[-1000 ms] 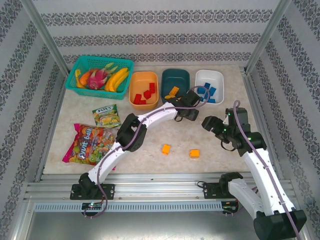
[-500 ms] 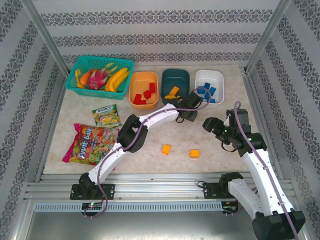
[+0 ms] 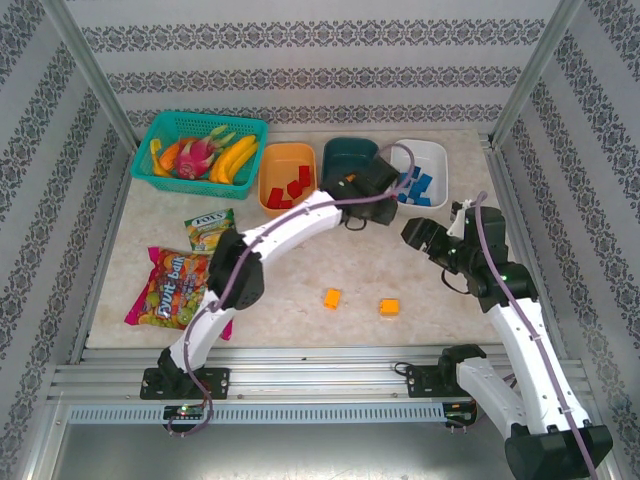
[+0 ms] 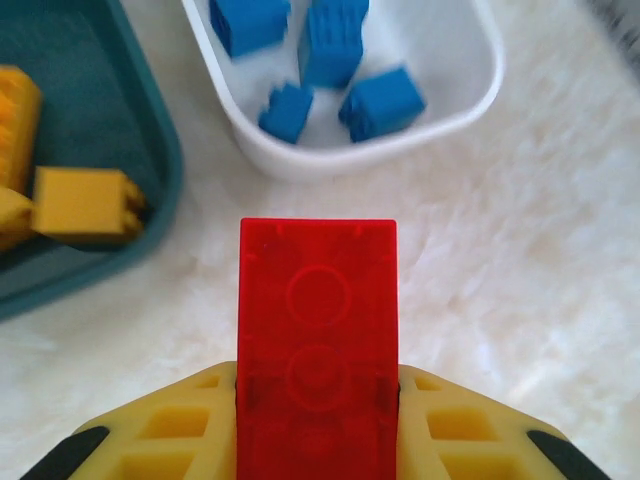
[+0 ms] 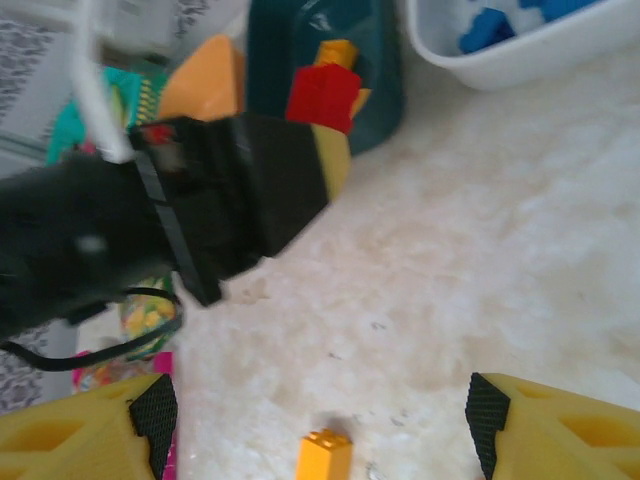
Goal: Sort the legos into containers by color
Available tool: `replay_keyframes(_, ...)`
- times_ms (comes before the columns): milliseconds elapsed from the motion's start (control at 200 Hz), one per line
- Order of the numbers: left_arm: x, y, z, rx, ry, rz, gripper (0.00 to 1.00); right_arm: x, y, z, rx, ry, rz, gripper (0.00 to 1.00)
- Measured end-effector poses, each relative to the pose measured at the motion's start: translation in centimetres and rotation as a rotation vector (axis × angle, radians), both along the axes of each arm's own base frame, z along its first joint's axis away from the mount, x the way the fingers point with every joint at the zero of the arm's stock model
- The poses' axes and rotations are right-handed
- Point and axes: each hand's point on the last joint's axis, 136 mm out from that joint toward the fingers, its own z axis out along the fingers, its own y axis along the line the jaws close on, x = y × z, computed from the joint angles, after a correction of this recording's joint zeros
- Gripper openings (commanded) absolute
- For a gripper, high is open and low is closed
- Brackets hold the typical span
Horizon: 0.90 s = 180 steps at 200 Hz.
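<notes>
My left gripper holds a red lego, so it carries the lego past the teal container to the orange container (image 3: pixel 288 148) next, then releases it inside.
My left gripper (image 4: pixel 318 400) is shut on a red lego (image 4: pixel 318 330), which stands out ahead of the yellow fingers. In the top view the left gripper (image 3: pixel 356 186) hovers at the near edge of the dark teal container (image 3: pixel 350 142), between the orange container (image 3: pixel 288 148) holding red legos and the white container (image 3: pixel 440 165) holding blue legos. Yellow legos (image 4: pixel 85 205) lie in the teal container. My right gripper (image 3: pixel 425 236) stands open above the table with nothing between its fingers. Two orange legos (image 3: pixel 332 298) (image 3: pixel 389 307) lie on the table near the front; one orange lego (image 5: pixel 325 460) sits below the right gripper (image 5: pixel 320 415).
A teal lattice basket (image 3: pixel 165 125) of fruit stands at the back left. Two candy bags (image 3: pixel 183 288) (image 3: pixel 212 230) lie on the left side. Metal frame posts and patterned walls enclose the table.
The left gripper closed on the red lego and lifted it up beside the containers at the back. The right arm shifted only slightly.
</notes>
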Motion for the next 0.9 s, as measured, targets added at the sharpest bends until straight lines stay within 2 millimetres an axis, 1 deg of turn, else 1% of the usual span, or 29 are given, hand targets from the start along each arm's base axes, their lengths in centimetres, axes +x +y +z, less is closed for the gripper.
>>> replay_keyframes(65,1.1,1.9,2.4,-0.032,-0.018,0.040,0.22,0.6,0.9,0.4,0.017,-0.020,0.039,0.78)
replay_keyframes(100,1.9,3.1,3.3,-0.043,-0.026,0.067,0.22,0.9,1.6,0.4,0.022,-0.020,0.063,0.78)
replay_keyframes(145,3.2,4.8,3.9,-0.049,-0.030,0.104,0.22,1.3,2.4,0.4,0.025,-0.015,0.095,0.78)
replay_keyframes(215,5.1,7.5,3.8,-0.047,-0.025,0.165,0.22,2.2,3.8,0.4,0.018,-0.005,0.147,0.78)
replay_keyframes(335,8.2,12.4,2.8,-0.026,-0.004,0.268,0.23,4.1,6.1,0.6,0.011,0.008,0.211,0.78)
replay_keyframes(395,9.5,14.3,2.3,-0.023,0.003,0.309,0.23,5.1,7.2,0.8,0.010,0.007,0.237,0.78)
replay_keyframes(515,11.7,18.1,0.6,-0.005,0.025,0.386,0.23,6.7,9.7,1.0,0.012,-0.020,0.287,0.80)
replay_keyframes(585,12.8,19.7,-1.1,0.011,0.046,0.420,0.23,7.4,10.9,1.0,0.020,-0.044,0.304,0.80)
replay_keyframes(645,13.7,20.8,-2.9,0.028,0.068,0.443,0.23,8.3,11.8,1.0,0.036,-0.065,0.310,0.80)
replay_keyframes(699,14.5,21.4,-4.4,0.038,0.083,0.457,0.23,9.2,12.6,0.9,0.056,-0.083,0.310,0.81)
replay_keyframes(789,15.5,22.1,-6.7,0.054,0.103,0.476,0.23,10.7,13.2,0.8,0.083,-0.107,0.294,0.81)
replay_keyframes(854,15.8,22.5,-7.9,0.067,0.117,0.485,0.23,11.8,13.5,0.7,0.101,-0.124,0.276,0.81)
replay_keyframes(899,15.9,22.7,-8.5,0.073,0.122,0.489,0.23,12.5,13.7,0.6,0.112,-0.135,0.262,0.82)
